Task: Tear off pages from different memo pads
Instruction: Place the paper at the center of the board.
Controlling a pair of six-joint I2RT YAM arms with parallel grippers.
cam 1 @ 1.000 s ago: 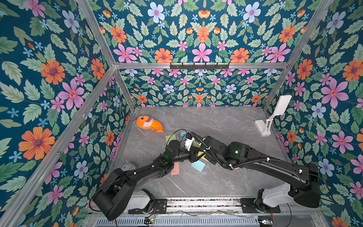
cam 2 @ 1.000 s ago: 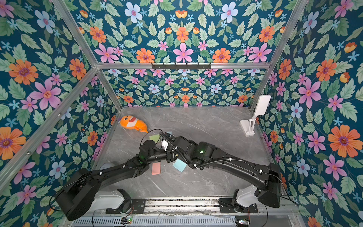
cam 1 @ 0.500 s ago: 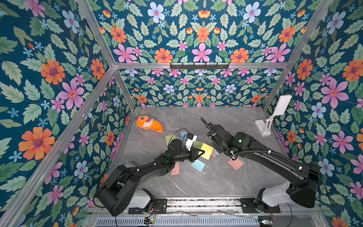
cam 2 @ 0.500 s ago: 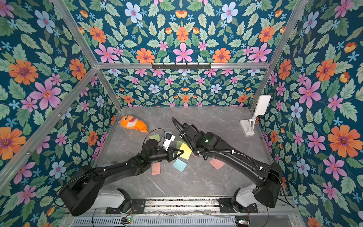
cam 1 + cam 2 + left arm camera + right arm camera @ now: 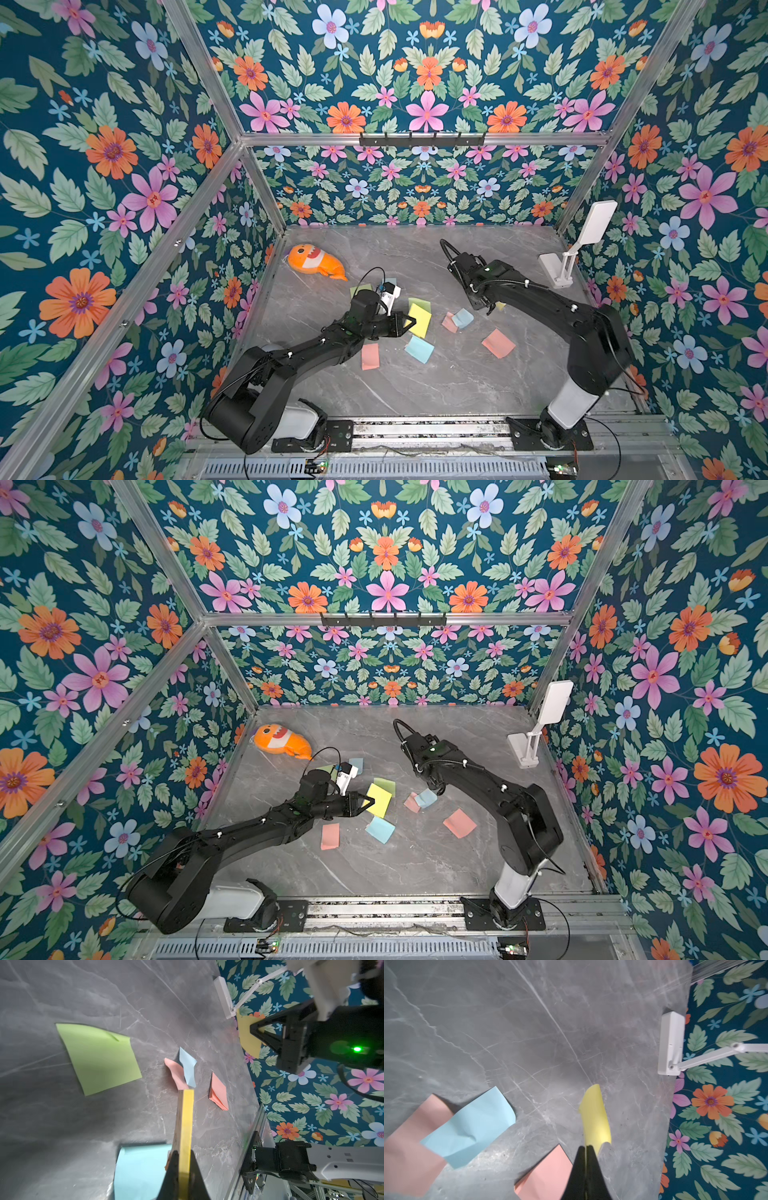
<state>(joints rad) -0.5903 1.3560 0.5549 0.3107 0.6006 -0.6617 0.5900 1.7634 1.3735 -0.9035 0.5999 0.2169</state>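
I need to move my right gripper down toward the bare tabletop (image 5: 538,1116) beside the loose blue page and let go of the curled yellow page (image 5: 595,1118), because loose pages already gather there.
My left gripper (image 5: 184,1167) is shut on the yellow memo pad (image 5: 187,1118), which shows edge-on between the jaws and stands lifted over the table; in a top view the same pad (image 5: 419,320) sits at the gripper tips (image 5: 409,322). My right gripper (image 5: 585,1151) is shut on a curled yellow page (image 5: 595,1118), held apart from the pad towards the right (image 5: 500,306). A loose pink page (image 5: 449,322) and a loose blue page (image 5: 462,318) lie overlapped between the arms. Green (image 5: 97,1057), blue (image 5: 419,349) and pink (image 5: 370,356) pads lie flat nearby.
Another pink pad (image 5: 498,343) lies below the right arm. An orange plush fish (image 5: 316,264) rests at the back left. A white folding stand (image 5: 559,266) is by the right wall. Floral walls close in three sides.
The two grippers were together at the yellow pad. The left one has shut on it, and the right arm has swung back and right carrying a yellow page.
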